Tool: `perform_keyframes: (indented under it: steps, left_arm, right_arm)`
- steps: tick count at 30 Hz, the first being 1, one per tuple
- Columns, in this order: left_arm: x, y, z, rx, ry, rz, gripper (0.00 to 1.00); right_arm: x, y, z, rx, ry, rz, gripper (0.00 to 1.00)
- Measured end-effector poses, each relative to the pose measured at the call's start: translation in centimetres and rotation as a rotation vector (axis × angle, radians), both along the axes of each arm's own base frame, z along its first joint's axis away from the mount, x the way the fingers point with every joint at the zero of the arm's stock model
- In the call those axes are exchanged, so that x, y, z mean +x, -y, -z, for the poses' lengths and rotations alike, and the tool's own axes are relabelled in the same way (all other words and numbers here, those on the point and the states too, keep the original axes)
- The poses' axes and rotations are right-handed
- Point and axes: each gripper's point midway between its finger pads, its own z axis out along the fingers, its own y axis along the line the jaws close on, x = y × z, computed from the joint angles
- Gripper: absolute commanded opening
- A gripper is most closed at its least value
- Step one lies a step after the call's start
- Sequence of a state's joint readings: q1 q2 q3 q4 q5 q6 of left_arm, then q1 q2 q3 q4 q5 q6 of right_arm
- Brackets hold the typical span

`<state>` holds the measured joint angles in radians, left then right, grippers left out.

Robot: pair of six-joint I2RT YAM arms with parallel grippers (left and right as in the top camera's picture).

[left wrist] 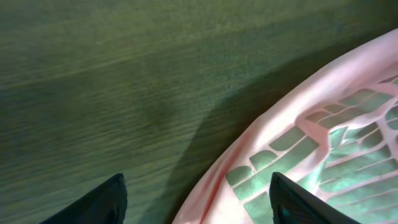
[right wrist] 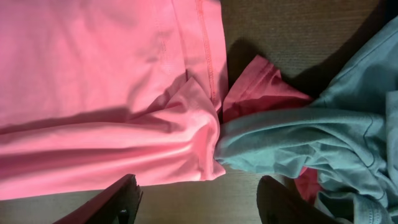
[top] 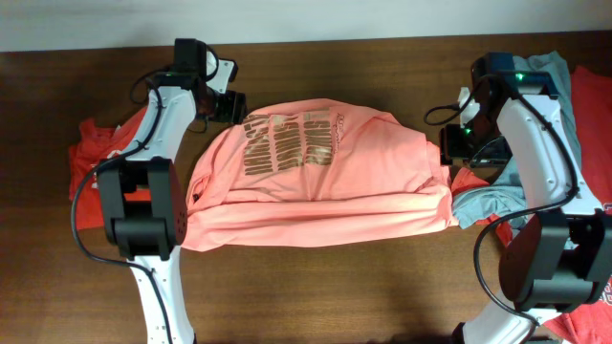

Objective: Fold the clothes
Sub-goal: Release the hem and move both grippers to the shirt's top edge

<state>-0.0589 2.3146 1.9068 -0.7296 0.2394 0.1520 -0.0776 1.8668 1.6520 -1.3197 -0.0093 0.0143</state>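
Observation:
My left gripper should move down next onto the pink shirt's far edge (top: pixel 243 124) (left wrist: pixel 208 198) beside the bronze lettering and close, as its open fingers are still above that edge and a little beyond it.
The salmon-pink T-shirt (top: pixel 325 182) lies folded lengthwise across the middle of the table, bronze lettering (top: pixel 287 143) facing up at its left end. My left gripper (top: pixel 229 103) is open above the shirt's upper left edge; in the left wrist view (left wrist: pixel 196 202) its fingers straddle the pink hem (left wrist: pixel 249 149) and hold nothing. My right gripper (top: pixel 457 143) is open beside the shirt's right end; in the right wrist view (right wrist: pixel 196 199) it hovers empty over the pink corner (right wrist: pixel 186 124), next to a grey-teal shirt (right wrist: pixel 323 137).
A red-orange shirt (top: pixel 91 162) lies at the far left, partly under the left forearm. The grey-teal shirt (top: pixel 488 201) and a red one (top: pixel 593 96) are heaped at the right by the right arm. A red scrap (right wrist: pixel 261 87) pokes out between the pink and teal shirts.

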Motion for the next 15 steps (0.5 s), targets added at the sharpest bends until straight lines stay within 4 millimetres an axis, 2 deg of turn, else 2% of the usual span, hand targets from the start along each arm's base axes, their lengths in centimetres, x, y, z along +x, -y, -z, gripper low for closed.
perform_keyframes:
  steps: [4,9,12,13,15]
  left_arm:
    - [-0.2,0.2,1.6,-0.008,-0.03,0.007,0.61]
    - [-0.7,0.7,2.6,-0.032,-0.06,0.024,0.58]
    - [-1.4,1.5,3.4,-0.05,-0.095,0.044,0.36]
    - [-1.5,1.7,3.7,-0.056,-0.104,0.048,0.24]
    - [-2.0,2.2,3.9,-0.071,-0.124,0.059,0.14]
  right_arm:
    - [0.0,0.0,0.0,0.0,0.0,0.0,0.64]
    - [0.0,0.0,0.0,0.0,0.0,0.0,0.63]
    - [0.0,0.0,0.0,0.003,0.0,0.0,0.61]
    - [0.0,0.0,0.0,0.003,0.0,0.0,0.6]
    - [0.0,-0.1,0.0,0.003,0.0,0.0,0.57]
